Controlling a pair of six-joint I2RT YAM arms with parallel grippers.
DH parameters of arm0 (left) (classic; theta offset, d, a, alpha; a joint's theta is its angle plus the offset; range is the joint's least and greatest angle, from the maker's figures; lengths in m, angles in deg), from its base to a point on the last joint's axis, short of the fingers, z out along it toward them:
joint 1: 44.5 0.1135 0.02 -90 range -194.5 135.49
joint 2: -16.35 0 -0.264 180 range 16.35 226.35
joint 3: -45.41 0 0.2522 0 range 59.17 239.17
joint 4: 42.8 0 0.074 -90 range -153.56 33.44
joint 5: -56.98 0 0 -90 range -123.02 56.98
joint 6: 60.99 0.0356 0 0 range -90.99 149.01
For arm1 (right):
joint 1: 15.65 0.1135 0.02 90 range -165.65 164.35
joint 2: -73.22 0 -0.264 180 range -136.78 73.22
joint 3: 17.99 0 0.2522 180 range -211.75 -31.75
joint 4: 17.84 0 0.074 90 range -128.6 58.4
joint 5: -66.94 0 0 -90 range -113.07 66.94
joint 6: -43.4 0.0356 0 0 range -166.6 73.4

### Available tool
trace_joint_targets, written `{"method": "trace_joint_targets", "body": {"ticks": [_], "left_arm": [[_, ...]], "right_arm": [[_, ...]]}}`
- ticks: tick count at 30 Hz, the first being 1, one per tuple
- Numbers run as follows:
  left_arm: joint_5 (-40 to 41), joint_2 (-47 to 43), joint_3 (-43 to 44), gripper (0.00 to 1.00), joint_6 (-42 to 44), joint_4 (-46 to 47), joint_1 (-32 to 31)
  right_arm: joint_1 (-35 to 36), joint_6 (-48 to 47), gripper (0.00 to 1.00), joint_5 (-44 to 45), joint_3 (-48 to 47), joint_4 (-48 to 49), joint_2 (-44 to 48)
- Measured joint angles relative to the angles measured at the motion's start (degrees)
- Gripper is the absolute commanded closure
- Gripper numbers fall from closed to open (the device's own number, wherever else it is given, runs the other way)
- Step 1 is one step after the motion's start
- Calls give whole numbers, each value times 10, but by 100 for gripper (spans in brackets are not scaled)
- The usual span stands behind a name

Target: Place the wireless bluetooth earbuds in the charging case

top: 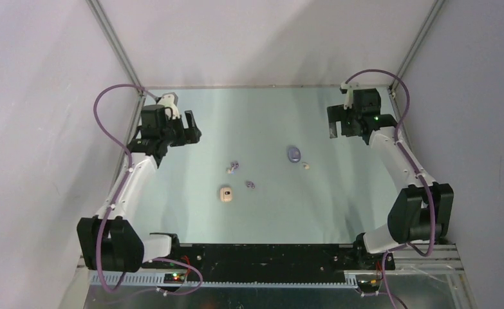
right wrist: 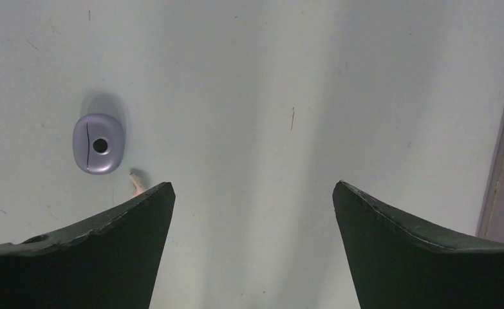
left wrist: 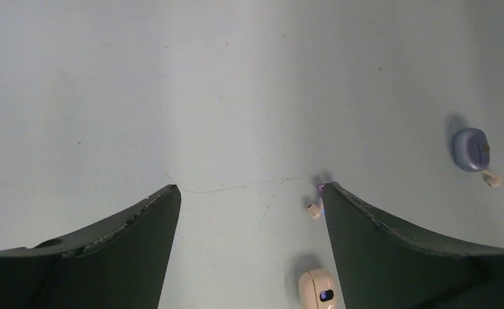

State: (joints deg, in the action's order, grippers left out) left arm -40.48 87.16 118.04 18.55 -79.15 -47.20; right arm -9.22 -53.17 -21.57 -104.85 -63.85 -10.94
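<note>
Next, my right gripper moves down and to the left in the top view onto the lilac case (top: pixel 293 154) (right wrist: pixel 98 143), as the case lies below it on that side.
A closed lilac case (top: pixel 293 154) lies mid-table with a cream-white earbud (top: pixel 306 165) just to its right. A closed cream case (top: pixel 226 194) lies nearer me. A lilac earbud (top: pixel 234 165) and a cream earbud (top: pixel 229 170) lie together above it, and a second lilac earbud (top: pixel 250 185) lies to its right. My left gripper (top: pixel 190 131) is open and empty at the far left. In its wrist view (left wrist: pixel 251 188) I see the cream earbud (left wrist: pixel 313 209), the cream case (left wrist: pixel 318 290) and the lilac case (left wrist: pixel 470 149). My right gripper (top: pixel 339 127) is open and empty at the far right (right wrist: pixel 253 185), with the lilac case (right wrist: pixel 98 143) and a cream earbud (right wrist: pixel 137 185) to its left.
The pale green tabletop (top: pixel 339 206) is walled by white panels on the left, back and right. The right wall's edge (right wrist: pixel 503 141) shows in the right wrist view. Both arms stand along the side edges.
</note>
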Motion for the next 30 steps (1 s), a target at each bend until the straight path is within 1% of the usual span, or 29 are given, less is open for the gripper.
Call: {"method": "trace_joint_targets", "body": {"ticks": [2, 3, 10, 15, 22, 30], "left_arm": [[-11, 3, 0, 13, -2, -3, 0], [-16, 5, 0, 14, -2, -5, 0], [-41, 20, 0, 14, 5, -25, 0], [-49, 21, 0, 14, 20, -47, 0], [-47, 10, -14, 15, 30, -54, 0], [-47, -1, -32, 15, 33, -61, 0]], "right_arm": [[10, -9, 3, 2, -1, 2, -7], [16, -19, 6, -5, -4, 0, -11], [53, -139, 14, -127, -57, -27, -66], [63, -200, 23, -171, -106, -28, -133], [57, -301, 29, -206, -166, -34, -225], [71, -451, 31, -195, -176, -28, -271]]}}
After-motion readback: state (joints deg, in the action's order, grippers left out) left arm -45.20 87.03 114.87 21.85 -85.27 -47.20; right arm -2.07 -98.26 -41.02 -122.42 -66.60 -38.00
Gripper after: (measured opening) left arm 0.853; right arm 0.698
